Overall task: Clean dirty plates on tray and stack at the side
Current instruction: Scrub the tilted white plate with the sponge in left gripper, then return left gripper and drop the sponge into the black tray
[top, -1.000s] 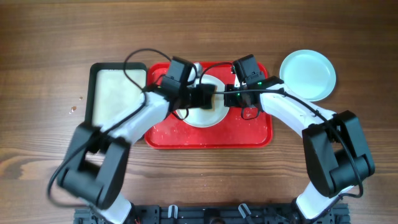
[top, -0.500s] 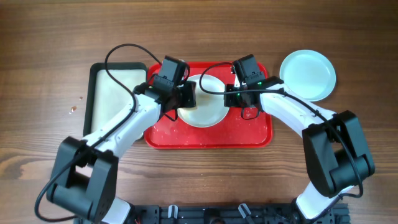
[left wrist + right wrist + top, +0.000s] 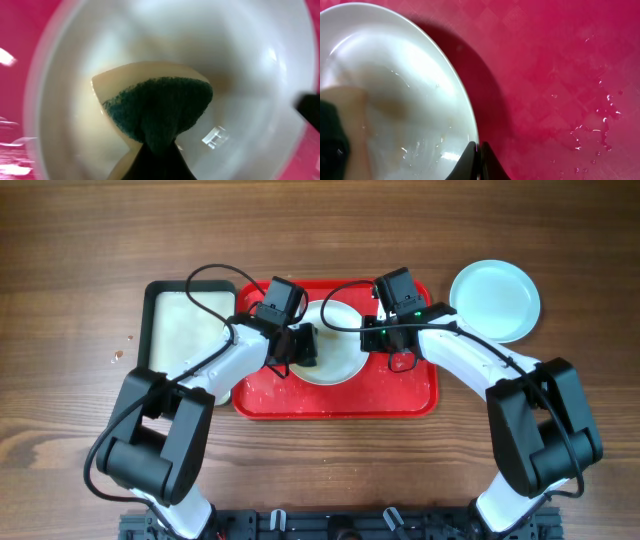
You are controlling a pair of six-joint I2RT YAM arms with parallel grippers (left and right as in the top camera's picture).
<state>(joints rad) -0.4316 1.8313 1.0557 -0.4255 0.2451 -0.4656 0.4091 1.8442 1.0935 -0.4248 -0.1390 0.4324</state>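
Observation:
My left gripper wipes on next, then lifts to the left in the overhead view and releases the sponge (image 3: pixel 159 112) onto the black-rimmed tray's empty, pale inside.
A white plate (image 3: pixel 335 355) lies on the red tray (image 3: pixel 400 395). My left gripper (image 3: pixel 300 346) is shut on a sponge (image 3: pixel 159 112) with a dark green face and a tan back, and presses it into the white plate (image 3: pixel 240 60). My right gripper (image 3: pixel 368 336) is shut on the right rim of the white plate (image 3: pixel 395 100), its fingertips (image 3: pixel 469 160) pinching the edge. A pale turquoise plate (image 3: pixel 495 300) sits on the table right of the tray. Whether it is one plate or a stack is unclear.
A black-rimmed tray (image 3: pixel 185 330) with a pale inside lies left of the red tray. Water droplets (image 3: pixel 600 125) lie on the red tray. Cables loop above both wrists.
My left gripper has swept left across the white plate with the sponge and then moved a little back to the right. My right gripper has stayed still on the rim.

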